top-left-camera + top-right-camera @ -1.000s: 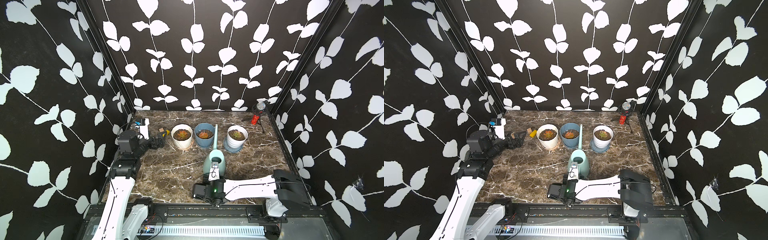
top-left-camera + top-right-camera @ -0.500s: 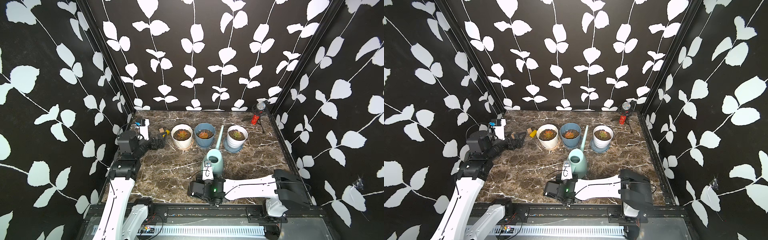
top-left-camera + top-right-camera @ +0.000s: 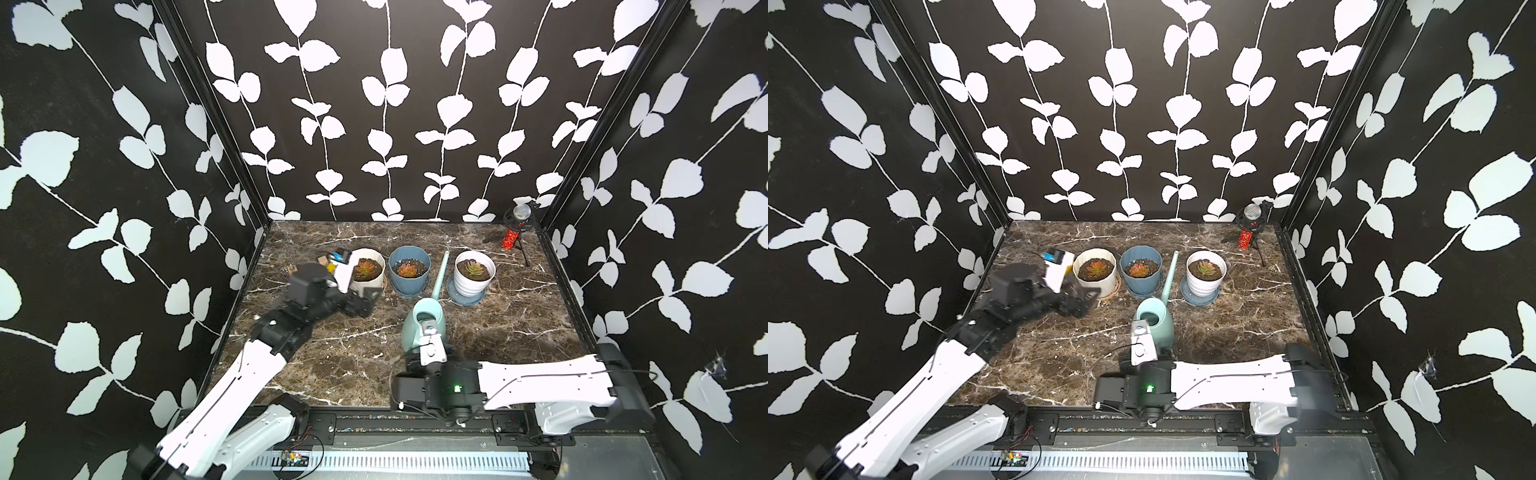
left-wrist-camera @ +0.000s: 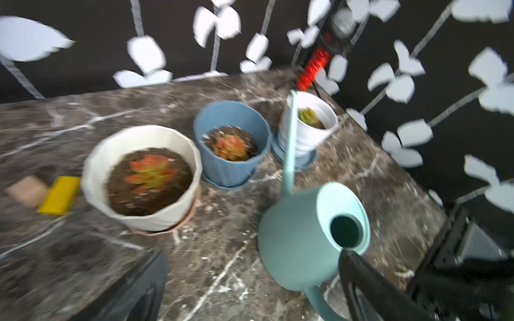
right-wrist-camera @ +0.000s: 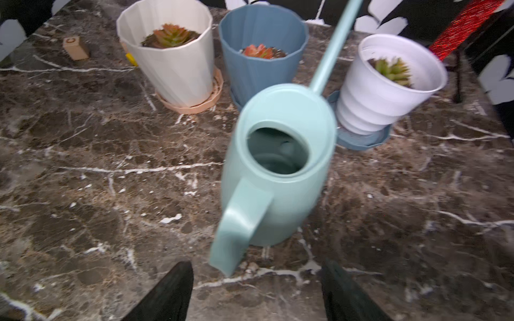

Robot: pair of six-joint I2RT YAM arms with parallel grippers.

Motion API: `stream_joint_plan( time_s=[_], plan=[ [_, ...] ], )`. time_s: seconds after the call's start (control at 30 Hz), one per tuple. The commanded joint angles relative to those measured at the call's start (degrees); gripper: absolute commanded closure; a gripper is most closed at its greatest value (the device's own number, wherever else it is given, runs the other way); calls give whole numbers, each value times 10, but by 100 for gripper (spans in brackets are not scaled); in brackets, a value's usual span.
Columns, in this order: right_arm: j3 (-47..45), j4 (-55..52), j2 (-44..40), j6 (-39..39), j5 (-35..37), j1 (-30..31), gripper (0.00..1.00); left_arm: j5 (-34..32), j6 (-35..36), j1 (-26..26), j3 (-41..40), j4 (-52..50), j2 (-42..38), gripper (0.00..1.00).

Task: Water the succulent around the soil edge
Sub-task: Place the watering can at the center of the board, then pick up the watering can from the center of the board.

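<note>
The can's handle (image 4: 322, 305) sticks out on the near side of the can, away from the pots, so my left gripper should move back and across to close around it.
Three potted succulents stand in a row at the back: a cream pot (image 3: 365, 272), a blue pot (image 3: 408, 270) and a white ribbed pot (image 3: 475, 272). A mint green watering can (image 3: 424, 328) stands on the marble table in front of them, its spout pointing between the blue and white pots. My right gripper (image 5: 256, 278) is open just behind the can's handle (image 5: 239, 222), fingers wide apart and touching nothing. My left gripper (image 3: 370, 299) is open and empty in front of the cream pot (image 4: 141, 178), left of the can (image 4: 306, 236).
A microphone on a small tripod with a red tube (image 3: 517, 224) stands in the back right corner. A wooden block (image 4: 27, 190) and a yellow block (image 4: 59, 194) lie left of the cream pot. Black patterned walls close in three sides.
My right gripper has opened and let go of the can's handle; the can's spout has swung slightly right. My left arm has moved right from the table's left edge toward the pots.
</note>
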Motion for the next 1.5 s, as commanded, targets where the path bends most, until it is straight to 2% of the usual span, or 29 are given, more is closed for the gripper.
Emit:
stream_joint_plan(
  time_s=[0.0, 0.2, 0.43, 0.7, 0.97, 1.23, 1.47],
  plan=[
    [7, -198, -34, 109, 44, 10, 25, -61, -44, -47, -37, 38, 19, 4],
    [-3, -423, -78, 309, 91, 19, 24, -119, -89, -172, -63, 62, 58, 4],
    [-56, -424, -164, 331, 121, -6, 24, -212, -132, -286, -59, 72, 101, 3],
    [-92, -423, -220, 352, 137, -35, 23, -312, -157, -375, -21, 48, 171, 3],
    [-106, -424, -245, 349, 140, -46, 23, -365, -153, -400, 33, 37, 255, 9],
    [-120, -424, -261, 352, 143, -53, 23, -372, -151, -400, 53, 21, 289, 26],
    [-126, -424, -272, 351, 142, -56, 23, -368, -164, -399, 46, 5, 288, 44]
  ],
)
